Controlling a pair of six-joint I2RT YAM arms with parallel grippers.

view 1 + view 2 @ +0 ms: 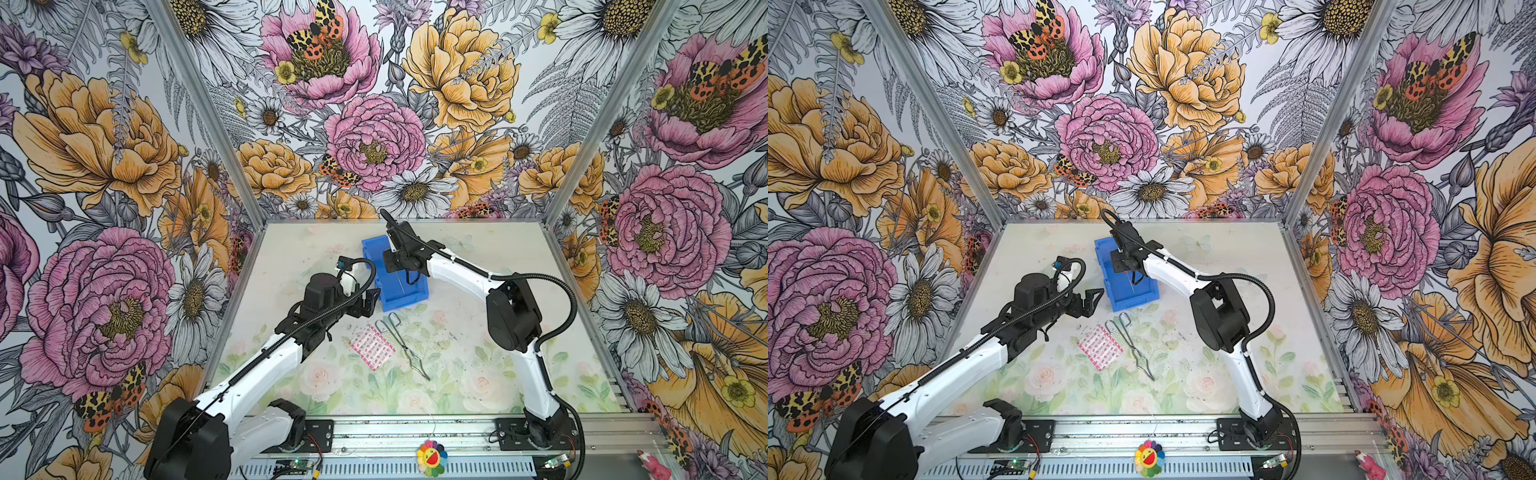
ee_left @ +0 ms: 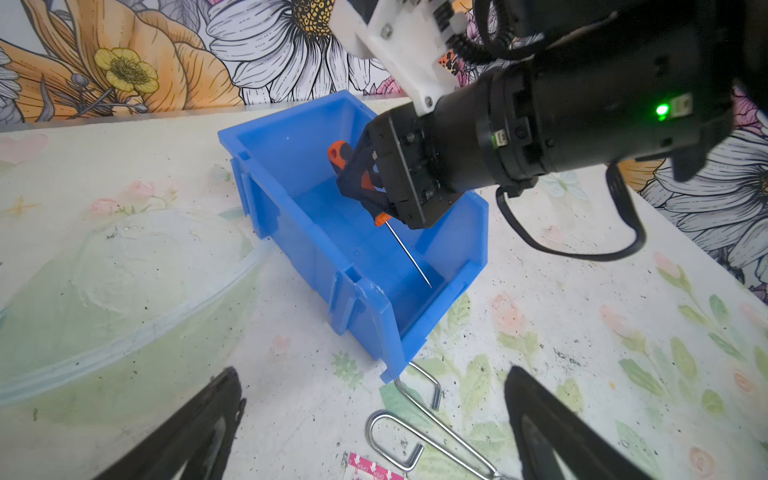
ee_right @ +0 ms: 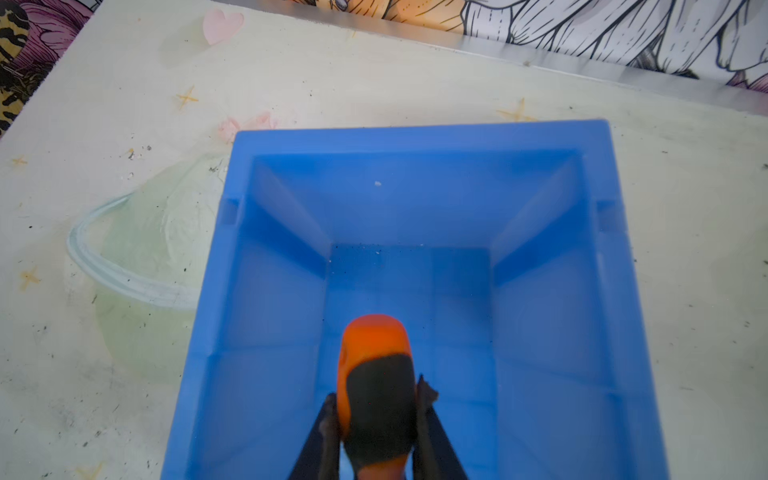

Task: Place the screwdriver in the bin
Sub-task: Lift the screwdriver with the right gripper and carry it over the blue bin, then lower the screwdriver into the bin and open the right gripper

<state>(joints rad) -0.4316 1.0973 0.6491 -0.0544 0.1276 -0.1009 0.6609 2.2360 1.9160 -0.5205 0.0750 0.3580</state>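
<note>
My right gripper stays over the blue bin's bottom next and spreads its fingers to release the screwdriver (image 3: pixel 374 365), as its handle and stem both hang inside.
My right gripper (image 3: pixel 376 395) is shut on the screwdriver (image 3: pixel 374 365), its fingers pressed on both sides of the orange-and-black handle. It hangs inside the open top of the blue bin (image 3: pixel 415 137), above the floor. In the left wrist view the screwdriver (image 2: pixel 338 151) slants down, and its thin shaft (image 2: pixel 409 255) points toward the bin's (image 2: pixel 291 216) lowered front. Both top views show the right gripper (image 1: pixel 390 253) (image 1: pixel 1121 253) over the bin (image 1: pixel 399 301) (image 1: pixel 1136 303). My left gripper (image 1: pixel 372 301) (image 2: pixel 374 374) stands open and empty beside the bin's near left corner.
Metal wire tongs (image 1: pixel 405 340) (image 2: pixel 415 411) lie on the table just in front of the bin. A pink patterned packet (image 1: pixel 372 347) lies beside them. A colourful flower toy (image 1: pixel 432 457) sits on the front rail. Flowered walls close in three sides.
</note>
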